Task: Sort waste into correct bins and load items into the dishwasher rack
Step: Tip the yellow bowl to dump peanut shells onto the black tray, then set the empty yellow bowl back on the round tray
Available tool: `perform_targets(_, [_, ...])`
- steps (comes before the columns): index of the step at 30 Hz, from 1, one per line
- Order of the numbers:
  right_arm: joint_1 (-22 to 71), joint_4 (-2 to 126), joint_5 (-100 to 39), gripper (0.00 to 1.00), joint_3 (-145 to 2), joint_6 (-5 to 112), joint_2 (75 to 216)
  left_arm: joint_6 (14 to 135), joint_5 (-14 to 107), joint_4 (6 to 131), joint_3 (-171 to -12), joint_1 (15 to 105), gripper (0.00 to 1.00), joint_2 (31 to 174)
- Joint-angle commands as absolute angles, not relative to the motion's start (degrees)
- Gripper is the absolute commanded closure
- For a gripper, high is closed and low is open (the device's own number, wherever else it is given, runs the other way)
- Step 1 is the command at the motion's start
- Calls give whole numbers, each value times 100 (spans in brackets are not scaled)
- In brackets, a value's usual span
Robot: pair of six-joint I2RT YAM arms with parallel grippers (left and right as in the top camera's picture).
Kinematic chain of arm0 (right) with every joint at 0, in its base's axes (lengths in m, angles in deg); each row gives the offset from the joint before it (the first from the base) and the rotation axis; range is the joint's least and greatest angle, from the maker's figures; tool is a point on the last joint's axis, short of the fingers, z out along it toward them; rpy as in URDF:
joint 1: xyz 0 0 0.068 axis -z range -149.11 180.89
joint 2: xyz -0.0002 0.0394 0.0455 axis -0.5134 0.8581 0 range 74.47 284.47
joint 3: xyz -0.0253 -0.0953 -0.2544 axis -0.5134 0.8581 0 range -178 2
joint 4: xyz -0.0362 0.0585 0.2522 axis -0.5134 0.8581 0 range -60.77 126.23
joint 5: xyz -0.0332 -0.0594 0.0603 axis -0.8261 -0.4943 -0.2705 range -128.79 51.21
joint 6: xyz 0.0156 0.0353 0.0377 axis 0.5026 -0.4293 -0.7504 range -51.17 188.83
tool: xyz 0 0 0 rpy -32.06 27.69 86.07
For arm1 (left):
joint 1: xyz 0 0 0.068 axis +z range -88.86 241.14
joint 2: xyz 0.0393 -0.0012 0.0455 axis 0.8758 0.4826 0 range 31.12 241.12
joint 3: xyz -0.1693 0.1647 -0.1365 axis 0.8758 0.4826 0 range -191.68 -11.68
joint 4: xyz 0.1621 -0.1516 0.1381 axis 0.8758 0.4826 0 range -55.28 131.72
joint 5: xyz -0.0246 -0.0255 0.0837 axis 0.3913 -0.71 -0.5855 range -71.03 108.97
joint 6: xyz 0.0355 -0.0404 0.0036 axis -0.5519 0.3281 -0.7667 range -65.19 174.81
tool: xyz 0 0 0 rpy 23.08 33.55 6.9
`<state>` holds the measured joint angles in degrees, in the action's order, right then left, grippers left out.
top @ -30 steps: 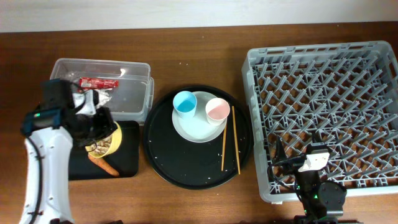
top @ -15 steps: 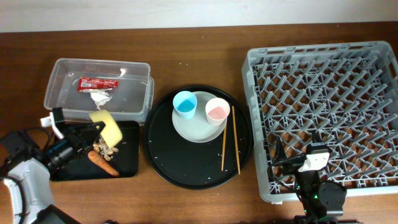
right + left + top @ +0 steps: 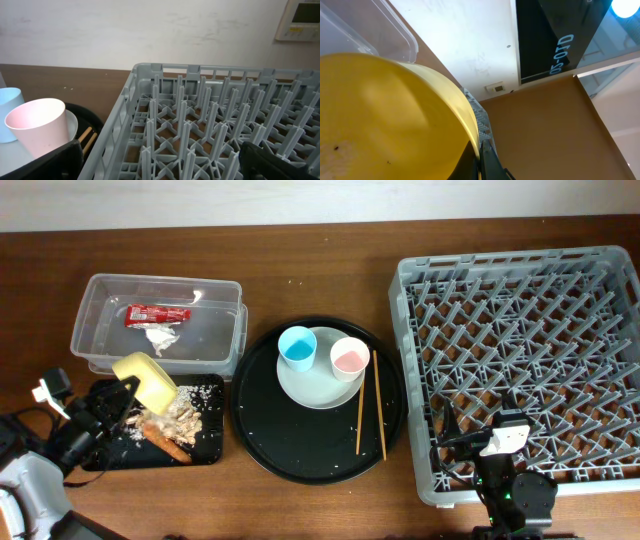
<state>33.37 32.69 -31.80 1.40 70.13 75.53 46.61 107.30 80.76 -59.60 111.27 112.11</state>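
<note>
The round tray's bare part (image 3: 267,425) lies to my left gripper's right in the overhead view, so I should carry the emptied bowl there, level it, lower and release.
My left gripper (image 3: 118,392) is shut on the rim of the yellow bowl (image 3: 146,380) and holds it tipped over the shallow black tray (image 3: 205,442). The bowl (image 3: 385,120) fills the left wrist view, its rim pinched between the fingers (image 3: 481,159). Beige food scraps (image 3: 185,412) and the orange carrot (image 3: 166,442) lie in the black tray. The red wrapper (image 3: 157,313) and white tissue (image 3: 161,337) lie in the clear tub (image 3: 95,292). The blue cup (image 3: 297,346) and pink cup (image 3: 349,358) stand on the pale plate (image 3: 318,392); chopsticks (image 3: 371,402) lie beside it. My right gripper (image 3: 160,165) is open over the grey rack (image 3: 520,360).
The plate, cups and chopsticks sit on a large round black tray (image 3: 270,430) in the middle. The rack's far left corner (image 3: 145,75) fills the right wrist view, with the pink cup (image 3: 37,125) to its left.
My left arm swung down and left and tipped the yellow bowl. The beige scraps spilled out of it onto the black tray. The right arm has not moved.
</note>
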Motion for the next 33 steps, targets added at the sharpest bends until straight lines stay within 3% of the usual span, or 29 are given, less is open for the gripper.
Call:
perform_targets(1, [3359, 3293, -3147, 2, 168, 6991, 7531, 4508, 10916, 8205, -5923, 11156, 100, 11168])
perform_targets(15, [3359, 3293, -3147, 2, 168, 6991, 7531, 4036, 10899, 8402, -5925, 10906, 100, 11166])
perform_targets(18, [3359, 3293, -3147, 2, 168, 6991, 7531, 4420, 10099, 8400, -6078, 10539, 100, 11166])
perform_targets(25, [3359, 3293, -3147, 2, 168, 6991, 7531, 6674, 7375, 7384, -6669, 7683, 100, 10770])
perform_targets(33, [3359, 3293, -3147, 1, 168, 6991, 7531, 7799, 2543, 7489, -6614, 3322, 100, 10685])
